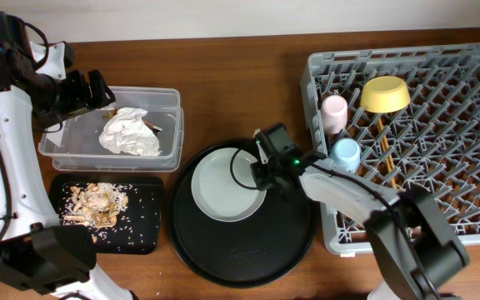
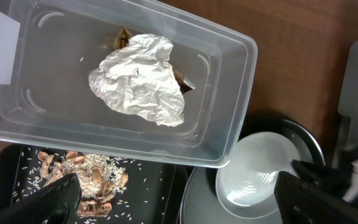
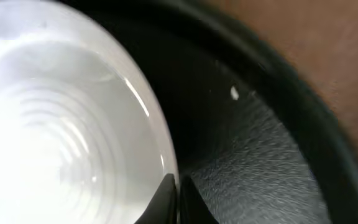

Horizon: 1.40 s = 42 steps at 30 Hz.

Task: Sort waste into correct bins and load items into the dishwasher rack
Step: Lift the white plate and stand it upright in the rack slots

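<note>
My right gripper lifts next and swings over the grey rack [image 1: 440,133]. Then it turns the plate upright and lowers it there, since the rack's open wires show beside the cups.
My right gripper [image 1: 261,169] is shut on the right rim of the pale grey plate [image 1: 223,185], which lies on the large round black tray [image 1: 240,250]. The right wrist view shows the fingertips [image 3: 178,199] pinching the plate's edge [image 3: 61,124]. My left gripper [image 1: 86,87] is open and empty over the clear tub [image 1: 169,125], its fingers [image 2: 185,199] wide apart. The tub holds crumpled silver foil [image 2: 142,78] and a brown wrapper [image 2: 182,79]. Beige food scraps [image 1: 97,202] lie in the shallow black tray [image 1: 144,233]. The grey rack [image 1: 440,133] holds the pink cup [image 1: 334,112], blue cup [image 1: 346,152], yellow bowl [image 1: 384,94] and chopsticks [image 1: 382,142].
The tub and shallow tray sit at the left, the round tray in the middle, the rack at the right, all close together on a brown wooden table [image 1: 240,75]. Loose rice grains are scattered over the shallow tray.
</note>
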Tool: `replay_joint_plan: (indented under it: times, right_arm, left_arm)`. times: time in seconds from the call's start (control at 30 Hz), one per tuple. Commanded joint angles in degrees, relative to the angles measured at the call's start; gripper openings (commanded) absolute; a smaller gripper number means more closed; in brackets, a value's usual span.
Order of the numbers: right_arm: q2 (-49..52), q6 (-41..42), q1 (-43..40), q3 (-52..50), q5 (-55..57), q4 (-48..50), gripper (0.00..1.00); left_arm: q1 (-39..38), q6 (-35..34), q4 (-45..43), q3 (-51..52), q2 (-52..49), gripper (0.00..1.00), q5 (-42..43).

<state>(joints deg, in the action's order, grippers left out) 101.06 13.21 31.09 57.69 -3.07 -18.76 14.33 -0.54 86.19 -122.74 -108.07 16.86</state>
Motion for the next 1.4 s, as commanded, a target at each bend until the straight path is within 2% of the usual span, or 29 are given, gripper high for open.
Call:
replay_joint_plan:
  times: [0.0,0.07,0.2,0.3,0.37,0.5,0.67,0.8,0.83,0.9,1.03,1.1,1.2,1.33,1.37]
  right_arm:
    - [-10.0,-3.4,-1.6,4.6,4.9,-0.3,0.03]
    - [-17.2,-11.5,-4.6,5.3,7.9,-1.5,0.04]
    - [-32.0,-31.0,-15.2,5.3,26.4,-4.3,0.04]
    - [-37.2,-48.0,-25.6,5.3,40.5,-4.6,0.04]
    - [-36.4,-52.0,-30.4,5.3,44.8,-6.3,0.04]
    - [-30.5,-51.9,-34.9,5.3,46.1,-9.2,0.04]
    - [-21.4,-47.6,-33.6,5.3,46.3,-10.2,0.04]
    - [-18.4,-45.7,-31.0,5.3,46.2,-10.8,0.05]
    - [-18.3,-45.7,-30.3,5.3,46.2,-10.3,0.21]
    - [-18.3,-45.7,-29.1,5.3,46.2,-8.0,0.23]
    - [-18.3,-45.7,-27.3,5.3,46.2,-4.7,0.38]
    - [-18.4,-45.7,-27.3,5.3,46.2,-0.6,0.58]
    - [-18.6,-44.0,-26.8,5.4,45.0,5.7,0.66]
    - [-20.0,-32.6,-19.4,5.5,20.7,6.2,0.65]
    - [-20.0,-30.5,-17.7,5.6,18.4,6.2,0.68]
  left_arm:
    - [0.1,-0.3,0.0,-0.2,0.2,0.99,-0.2]
    - [0.1,-0.3,0.0,-0.2,0.2,0.99,-0.2]
    - [0.1,-0.3,0.0,-0.2,0.2,0.99,-0.2]
    - [0.1,-0.3,0.0,-0.2,0.2,0.99,-0.2]
    - [0.1,-0.3,0.0,-0.2,0.2,0.99,-0.2]
    - [0.1,-0.3,0.0,-0.2,0.2,0.99,-0.2]
    - [0.1,-0.3,0.0,-0.2,0.2,0.99,-0.2]
    - [0.1,-0.3,0.0,-0.2,0.2,0.99,-0.2]
    - [0.1,-0.3,0.0,-0.2,0.2,0.99,-0.2]
    - [0.1,-0.3,0.0,-0.2,0.2,0.99,-0.2]
    - [0.1,-0.3,0.0,-0.2,0.2,0.99,-0.2]
    - [0.1,-0.3,0.0,-0.2,0.2,0.99,-0.2]
    - [0.1,-0.3,0.0,-0.2,0.2,0.99,-0.2]
    - [0.1,-0.3,0.0,-0.2,0.2,0.99,-0.2]
    - [0.1,-0.3,0.0,-0.2,0.2,0.99,-0.2]
